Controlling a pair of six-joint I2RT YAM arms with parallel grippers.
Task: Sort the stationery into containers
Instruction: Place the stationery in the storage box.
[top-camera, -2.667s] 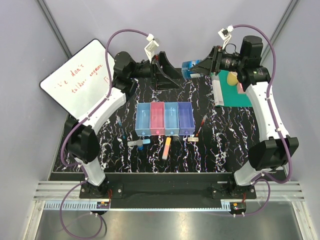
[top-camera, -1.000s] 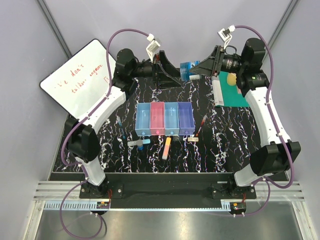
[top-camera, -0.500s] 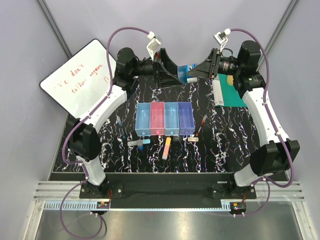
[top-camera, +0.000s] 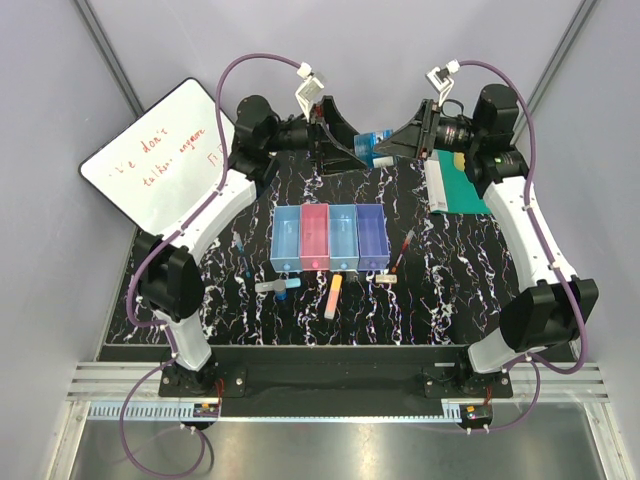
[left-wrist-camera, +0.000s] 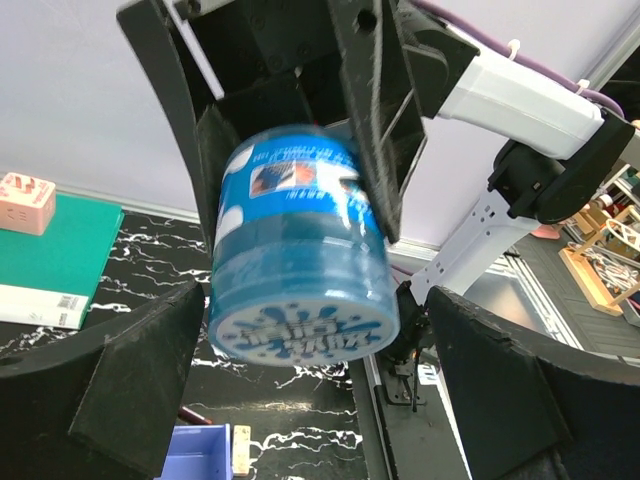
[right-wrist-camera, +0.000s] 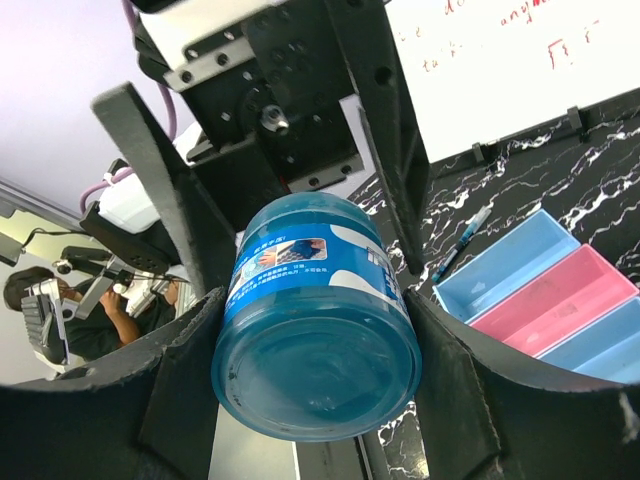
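Note:
The left gripper stays around the blue round bottle's lid end (top-camera: 364, 149) (left-wrist-camera: 304, 310) next and closes its open fingers on it, because the lid already sits between them.
My right gripper (top-camera: 393, 148) is shut on the blue round bottle (top-camera: 372, 147) and holds it on its side in the air at the back, above the table. In the right wrist view the bottle's base (right-wrist-camera: 315, 375) sits between my fingers (right-wrist-camera: 190, 400). My left gripper (top-camera: 352, 150) is open, its jaws on either side of the bottle's lid end (left-wrist-camera: 300, 335) with a small gap. The four joined bins (top-camera: 286, 262) stand mid-table. In front of them lie a grey marker (top-camera: 272, 285), an orange-yellow bar (top-camera: 333, 297) and a white eraser (top-camera: 388, 279), with a red pen (top-camera: 404, 248) to their right and a blue pen (top-camera: 243, 255) to their left.
A whiteboard (top-camera: 150, 160) leans at the back left. A green book (top-camera: 462, 190) lies at the back right, with a pink cube (left-wrist-camera: 25, 200) on it in the left wrist view. The two arms meet above the table's back edge.
My right gripper has carried the bottle leftward. My left gripper has moved right to meet it, and its jaws now flank the bottle's lid end.

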